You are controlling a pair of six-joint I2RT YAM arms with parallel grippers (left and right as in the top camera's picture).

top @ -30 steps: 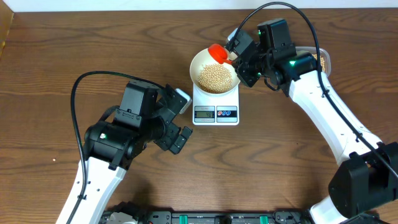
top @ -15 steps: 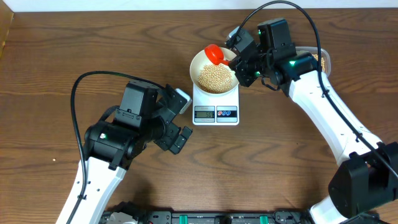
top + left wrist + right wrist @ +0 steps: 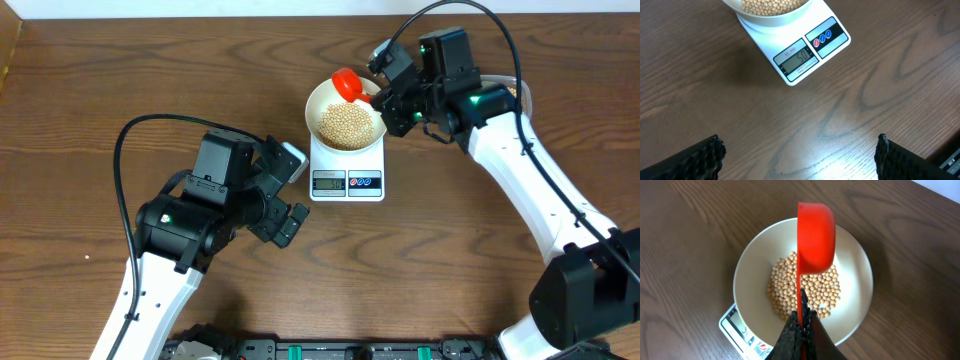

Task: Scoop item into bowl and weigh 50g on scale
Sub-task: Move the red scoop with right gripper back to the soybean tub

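The robot's right gripper should swing off the bowl (image 3: pixel 322 98) next and go down to release the scoop in the clear tub (image 3: pixel 515 91), because that is to the gripper's right in the overhead view.
The white bowl (image 3: pixel 322 98) holds a heap of tan beans (image 3: pixel 345 124) and sits on the white scale (image 3: pixel 346 181). In the left wrist view the scale (image 3: pixel 800 57) display reads 50. My right gripper (image 3: pixel 384 100) is shut on the thin handle of a red scoop (image 3: pixel 347 84), held above the bowl's far rim. In the right wrist view the scoop (image 3: pixel 815 237) hangs tipped on its side over the beans (image 3: pixel 805 290) in the bowl (image 3: pixel 750 275), with my right gripper (image 3: pixel 802 317) clamped on its handle. My left gripper (image 3: pixel 291 195) is open and empty over bare table, left of the scale.
A clear tub (image 3: pixel 515 93) with beans sits at the back right, mostly hidden behind my right arm. The brown wooden table (image 3: pixel 90 110) stretches out to the left. A wooden edge shows at the far left (image 3: pixel 8 50).
The red scoop has lifted slightly up. The left arm has not moved.
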